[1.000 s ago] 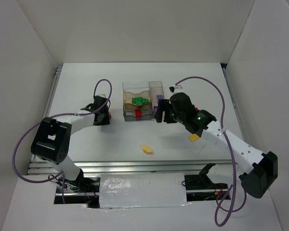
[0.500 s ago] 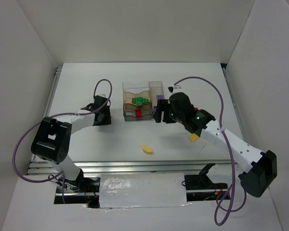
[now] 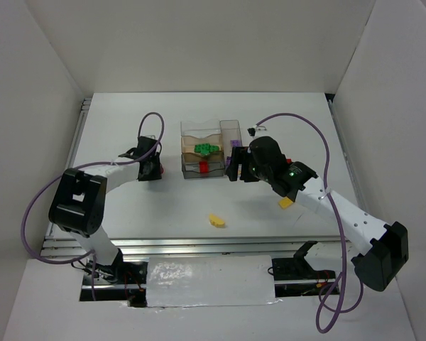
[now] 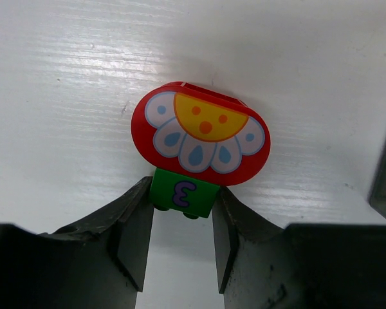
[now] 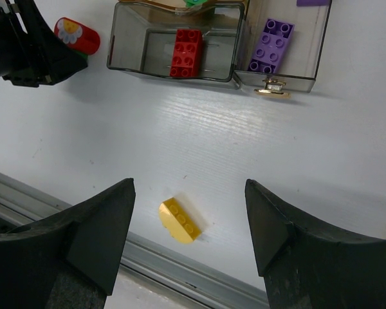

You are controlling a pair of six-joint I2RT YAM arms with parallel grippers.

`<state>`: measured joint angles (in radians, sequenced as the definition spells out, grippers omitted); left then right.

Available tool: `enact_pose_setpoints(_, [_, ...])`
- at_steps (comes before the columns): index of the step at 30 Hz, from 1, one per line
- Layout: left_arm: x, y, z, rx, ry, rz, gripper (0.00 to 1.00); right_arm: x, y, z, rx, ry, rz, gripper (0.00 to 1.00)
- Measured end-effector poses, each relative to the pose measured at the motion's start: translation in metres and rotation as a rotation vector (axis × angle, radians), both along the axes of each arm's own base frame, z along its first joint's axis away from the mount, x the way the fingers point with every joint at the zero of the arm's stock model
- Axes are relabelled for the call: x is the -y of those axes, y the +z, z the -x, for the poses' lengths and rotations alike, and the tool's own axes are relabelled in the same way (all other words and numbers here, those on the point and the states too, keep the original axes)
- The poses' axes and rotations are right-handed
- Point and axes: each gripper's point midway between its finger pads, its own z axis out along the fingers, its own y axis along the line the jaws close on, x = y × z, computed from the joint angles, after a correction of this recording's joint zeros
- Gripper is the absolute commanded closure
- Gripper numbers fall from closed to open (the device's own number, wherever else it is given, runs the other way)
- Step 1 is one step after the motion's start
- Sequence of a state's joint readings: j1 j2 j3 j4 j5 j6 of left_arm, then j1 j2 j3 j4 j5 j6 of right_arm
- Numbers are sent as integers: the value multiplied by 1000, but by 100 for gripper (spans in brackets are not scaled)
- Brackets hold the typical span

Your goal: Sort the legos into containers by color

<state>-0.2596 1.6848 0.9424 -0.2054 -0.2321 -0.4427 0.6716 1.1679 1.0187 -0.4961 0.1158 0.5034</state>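
Observation:
I should lift the green base over the green legos' tray section (image 3: 197,149) and let go only after my right gripper has pulled the red flower piece off it, so the color matches. That section is to the right of my left gripper in the top view.
A red flower-printed lego on a green base marked 3 (image 4: 201,143) lies on the white table. My left gripper (image 4: 183,196) is shut on its green base; in the top view the gripper (image 3: 156,169) is left of the tray. The clear tray (image 3: 190,133) holds green legos (image 3: 204,148), a red brick (image 5: 185,53) and a purple brick (image 5: 270,46) in separate compartments. My right gripper (image 5: 190,212) is wide open and empty above the table in front of the tray. A yellow lego (image 5: 180,220) lies below it, also seen from above (image 3: 216,221).
A second yellow lego (image 3: 285,203) lies under the right arm's forearm. The table's metal front rail (image 5: 180,273) runs just past the first yellow lego. White walls enclose the table on three sides. A purple cable loops over each arm.
My left gripper has shifted slightly toward the back of the table at the flower lego. The right arm has barely moved.

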Motion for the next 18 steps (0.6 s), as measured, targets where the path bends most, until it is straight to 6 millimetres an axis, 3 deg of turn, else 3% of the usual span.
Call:
enact_pose_setpoints(5, [12, 21, 17, 51, -35, 58, 100, -4, 2, 1, -1, 13, -20, 24])
enact_pose_setpoints(13, [106, 132, 67, 375, -338, 345, 100, -28, 21, 3, -16, 53, -165, 24])
enact_pose_setpoints(18, [143, 166, 104, 485, -551, 449, 100, -62, 44, -3, -27, 90, -263, 24])
